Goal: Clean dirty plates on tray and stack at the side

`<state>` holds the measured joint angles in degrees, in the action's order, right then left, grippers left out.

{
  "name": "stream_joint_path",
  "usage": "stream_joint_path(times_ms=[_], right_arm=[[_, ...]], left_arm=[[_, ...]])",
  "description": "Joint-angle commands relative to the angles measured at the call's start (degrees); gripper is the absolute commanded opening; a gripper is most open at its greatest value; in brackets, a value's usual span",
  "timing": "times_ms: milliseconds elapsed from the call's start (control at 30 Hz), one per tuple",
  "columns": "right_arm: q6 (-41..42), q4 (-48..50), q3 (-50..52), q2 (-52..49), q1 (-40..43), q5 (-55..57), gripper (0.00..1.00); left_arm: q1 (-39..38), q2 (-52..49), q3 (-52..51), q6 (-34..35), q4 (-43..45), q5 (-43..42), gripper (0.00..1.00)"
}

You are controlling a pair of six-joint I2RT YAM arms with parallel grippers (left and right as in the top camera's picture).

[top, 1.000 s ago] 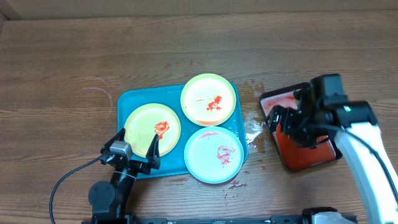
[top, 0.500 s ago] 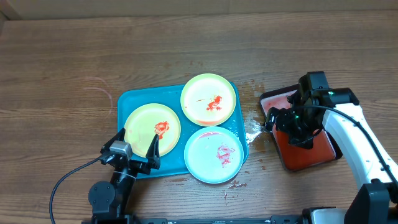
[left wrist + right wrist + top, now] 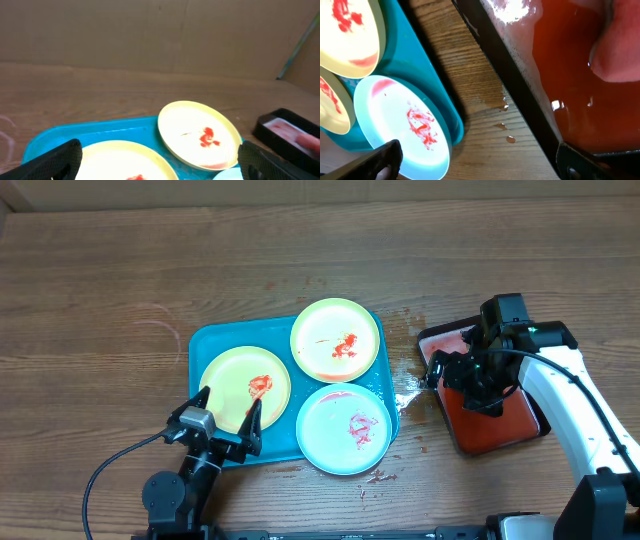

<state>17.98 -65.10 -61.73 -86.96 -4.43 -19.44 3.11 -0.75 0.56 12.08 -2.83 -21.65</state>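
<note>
I will next move my right gripper over the red liquid and lower it onto the pinkish lump inside the black tray.
The turquoise tray (image 3: 212, 343) holds three plates smeared with red sauce: a yellow-green plate (image 3: 235, 375) on the left, a yellow-green plate (image 3: 335, 340) at the back, and a pale blue-white plate (image 3: 345, 430) at the front right. My left gripper (image 3: 226, 413) is open and empty over the tray's near edge, in front of the left plate (image 3: 125, 157). My right gripper (image 3: 468, 380) is open over the black tray's left edge. In the right wrist view its jaws (image 3: 480, 165) span wet wood between the pale plate (image 3: 395, 120) and the black tray.
A black tray (image 3: 425, 340) of red liquid (image 3: 565, 75) stands right of the turquoise tray, with a pinkish lump (image 3: 620, 50) in it. Spilled drops wet the wood (image 3: 408, 385) between the two trays. A cardboard wall runs along the back.
My right arm has swung in and settled lower over the black tray. My left gripper has shifted slightly towards the tray. The plates have not moved.
</note>
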Motion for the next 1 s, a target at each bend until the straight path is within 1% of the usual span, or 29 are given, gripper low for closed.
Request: stream_joint_path(times_ms=[0, 100, 233, 400, 467, 600, 667, 733, 767, 833, 900, 967], right_arm=[[0.0, 0.3, -1.2, 0.2, 0.3, 0.3, 1.0], [-0.4, 0.3, -1.2, 0.2, 0.3, 0.3, 1.0], [-0.4, 0.3, -1.2, 0.2, 0.3, 0.3, 1.0], [-0.4, 0.3, -1.2, 0.2, 0.3, 0.3, 1.0], [-0.4, 0.3, -1.2, 0.2, 0.3, 0.3, 1.0], [0.3, 0.2, -1.2, 0.2, 0.3, 1.5, 1.0], [4.7, -0.1, -1.2, 0.2, 0.3, 6.0, 1.0], [10.5, -0.8, -1.2, 0.2, 0.3, 13.3, 1.0], [14.1, -1.4, -1.2, 0.2, 0.3, 17.8, 1.0], [18.0, -1.8, -1.2, 0.2, 0.3, 24.0, 1.0], [18.3, -1.3, -1.2, 0.2, 0.3, 27.2, 1.0], [15.4, 0.7, -1.2, 0.2, 0.3, 29.7, 1.0]], left_arm=[[0.3, 0.0, 2.5, 2.3, -0.6, -1.7, 1.0], [0.3, -2.4, 6.0, 2.3, -3.7, 1.4, 1.0], [0.3, -10.7, 12.7, 1.5, -9.9, 5.7, 1.0], [0.3, -28.6, 24.2, 0.2, -14.1, 5.7, 1.0], [0.2, -36.4, 30.2, 0.1, -17.5, 5.8, 1.0], [0.2, -51.5, 43.2, 0.1, -27.4, 5.7, 1.0], [0.2, -57.4, 48.5, 0.2, -32.6, 5.4, 1.0], [0.2, -62.0, 52.7, -0.2, -37.4, 5.3, 1.0], [0.2, -64.0, 54.2, -1.0, -39.0, 5.3, 1.0], [0.2, -66.7, 55.8, -0.9, -40.0, 5.1, 1.0], [0.2, -68.4, 56.0, 0.2, -39.5, 3.7, 1.0], [0.2, -69.7, 56.0, 0.1, -39.1, 3.7, 1.0]])
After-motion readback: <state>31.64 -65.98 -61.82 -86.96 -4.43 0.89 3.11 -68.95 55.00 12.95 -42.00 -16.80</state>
